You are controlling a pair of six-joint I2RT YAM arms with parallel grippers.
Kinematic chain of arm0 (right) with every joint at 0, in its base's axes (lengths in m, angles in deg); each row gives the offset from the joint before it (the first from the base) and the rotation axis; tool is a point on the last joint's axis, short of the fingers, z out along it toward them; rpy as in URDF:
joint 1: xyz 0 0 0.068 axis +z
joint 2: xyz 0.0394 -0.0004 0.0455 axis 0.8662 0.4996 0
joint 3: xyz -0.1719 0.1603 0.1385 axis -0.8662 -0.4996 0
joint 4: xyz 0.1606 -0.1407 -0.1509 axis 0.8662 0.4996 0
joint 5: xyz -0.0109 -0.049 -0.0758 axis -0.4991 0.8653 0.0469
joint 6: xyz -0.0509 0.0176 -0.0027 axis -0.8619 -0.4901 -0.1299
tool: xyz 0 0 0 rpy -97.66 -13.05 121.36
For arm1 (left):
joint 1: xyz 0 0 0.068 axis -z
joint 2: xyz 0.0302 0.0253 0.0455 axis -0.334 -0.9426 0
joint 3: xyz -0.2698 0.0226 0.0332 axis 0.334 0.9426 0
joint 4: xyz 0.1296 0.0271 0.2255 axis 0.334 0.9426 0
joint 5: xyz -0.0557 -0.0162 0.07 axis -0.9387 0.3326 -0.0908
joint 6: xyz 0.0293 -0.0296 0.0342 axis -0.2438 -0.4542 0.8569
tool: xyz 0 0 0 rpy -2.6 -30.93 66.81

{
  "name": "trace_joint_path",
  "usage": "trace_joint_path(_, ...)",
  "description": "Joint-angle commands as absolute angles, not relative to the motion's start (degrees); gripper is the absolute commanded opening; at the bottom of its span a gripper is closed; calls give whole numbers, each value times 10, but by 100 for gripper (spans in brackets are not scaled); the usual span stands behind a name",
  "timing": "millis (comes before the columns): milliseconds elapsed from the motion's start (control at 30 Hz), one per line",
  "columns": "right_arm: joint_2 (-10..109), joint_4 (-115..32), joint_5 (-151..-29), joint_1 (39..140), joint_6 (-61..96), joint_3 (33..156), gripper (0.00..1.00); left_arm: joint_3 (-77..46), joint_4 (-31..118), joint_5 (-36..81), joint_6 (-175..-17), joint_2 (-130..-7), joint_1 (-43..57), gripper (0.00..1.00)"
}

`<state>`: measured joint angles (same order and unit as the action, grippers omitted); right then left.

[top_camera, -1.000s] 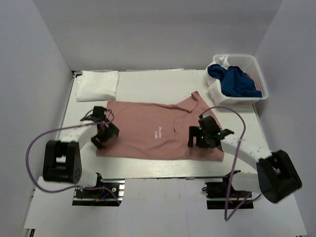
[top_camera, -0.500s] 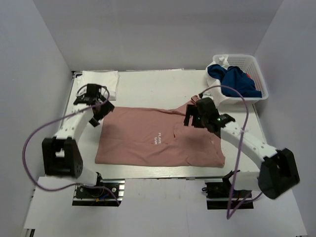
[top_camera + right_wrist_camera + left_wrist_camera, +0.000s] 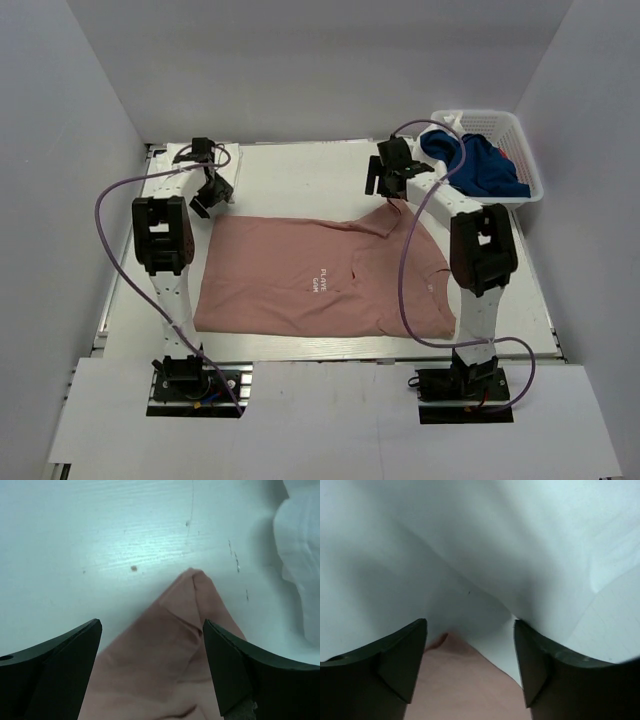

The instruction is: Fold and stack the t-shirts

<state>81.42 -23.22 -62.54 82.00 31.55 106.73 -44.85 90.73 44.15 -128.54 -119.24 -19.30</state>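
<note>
My right gripper lowers onto the pink t-shirt corner's raised fold (image 3: 396, 205) (image 3: 186, 609) next, shifting slightly toward the right in the wrist view, since the fold sits nearer that finger.
The dusty pink t-shirt (image 3: 320, 275) lies spread flat on the table, chest text up. My left gripper (image 3: 212, 196) is open and hovers over its far left corner (image 3: 455, 680), right beside the folded white t-shirt (image 3: 232, 165), which fills the left wrist view (image 3: 470, 545). My right gripper (image 3: 385, 186) is open over the pink shirt's far right corner (image 3: 180, 645), with the pointed tip between the jaws. Neither gripper holds cloth. The navy blue t-shirt (image 3: 482, 168) lies in the basket. The white shirt with red print is not clearly visible.
The white mesh basket (image 3: 490, 115) stands at the back right, with white cloth (image 3: 300, 555) hanging over its near side close to my right gripper. Grey walls enclose the table. Bare tabletop (image 3: 300, 175) lies between the two grippers.
Both arms have swung from the shirt's near part out to its far corners. The pink shirt now lies flatter and more spread than a second ago.
</note>
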Motion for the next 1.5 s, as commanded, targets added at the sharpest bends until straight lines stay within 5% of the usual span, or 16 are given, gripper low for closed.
trace_joint_path(0, 865, -221, -629, 812, 281, 1139, 87, -487, 928, 425, -1266, -1206, -195, 78)
trace_joint_path(167, 915, -194, -636, 805, 293, 1198, 85, -449, 923, 401, -1254, -1205, -195, 53)
trace_joint_path(500, 917, -184, -578, 798, 304, 1170, 87, -374, 923, 456, -1259, -1152, -190, 52)
trace_joint_path(700, 930, -195, -597, 793, 304, 1165, 87, -385, 923, 450, -1259, -1170, -190, 28)
trace_joint_path(800, 943, -195, -612, 791, 300, 1181, 76, -405, 923, 450, -1259, -1182, -190, 14)
trace_joint_path(833, 946, -192, -614, 791, 302, 1184, 68, -405, 923, 450, -1259, -1182, -190, 0)
trace_joint_path(900, 950, -192, -619, 789, 307, 1185, 47, -412, 929, 450, -1259, -1182, -190, 0)
trace_joint_path(1067, 957, -179, -607, 787, 313, 1198, 30, -393, 916, 450, -1249, -1154, -185, 0)
trace_joint_path(1167, 953, -178, -607, 785, 314, 1199, 2, -379, 902, 456, -1243, -1122, -185, 0)
trace_joint_path(1467, 742, -192, -643, 786, 308, 1035, 0, -278, 882, 461, -1243, -1020, -185, 0)
